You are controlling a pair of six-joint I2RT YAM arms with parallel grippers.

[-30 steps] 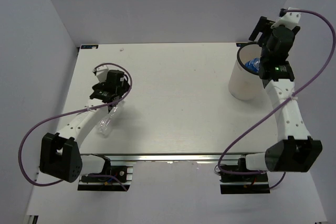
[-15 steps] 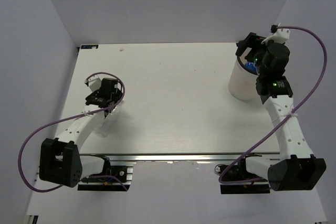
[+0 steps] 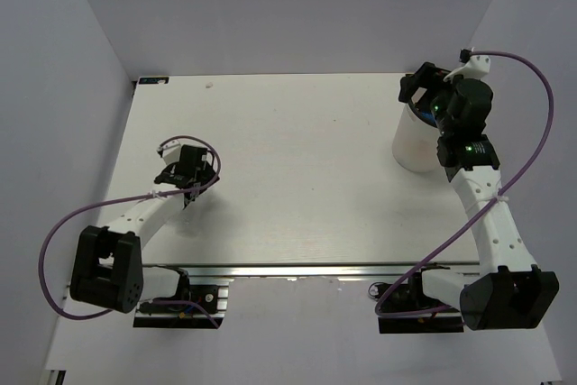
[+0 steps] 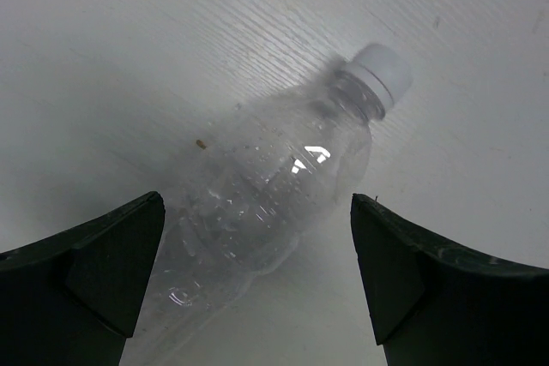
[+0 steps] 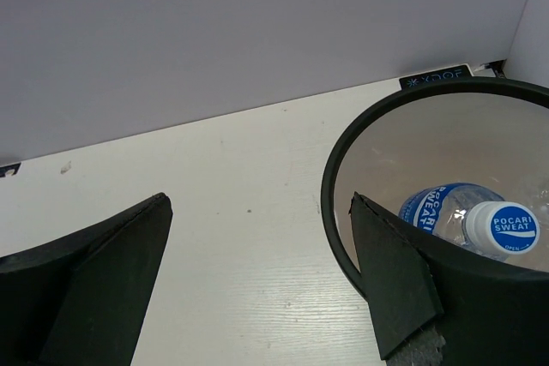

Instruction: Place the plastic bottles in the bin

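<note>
The bottle lies slanted between my left gripper's fingers. The left gripper turns and lowers to straddle the body of the unlabelled plastic bottle (image 4: 249,213) next.
A clear unlabelled plastic bottle (image 4: 266,195) with a white cap (image 4: 382,75) lies on its side on the white table. My left gripper (image 4: 257,272) is open just above it, with one finger on each side of its body. In the top view the left gripper (image 3: 185,178) hides most of this bottle. The white bin (image 3: 413,146) stands at the back right. My right gripper (image 3: 416,89) is open and empty above the bin's left rim (image 5: 330,186). A blue-labelled bottle (image 5: 480,220) with a white cap that has a blue top lies inside the bin. Another clear bottle is partly in view inside the bin.
Grey walls close the table at the back and on both sides. Purple cables loop beside each arm. A small dark label (image 5: 436,77) sits at the table's back edge behind the bin.
My left gripper has come down over the clear bottle, which showed beside it before. My right gripper has shifted left over the bin's rim.
</note>
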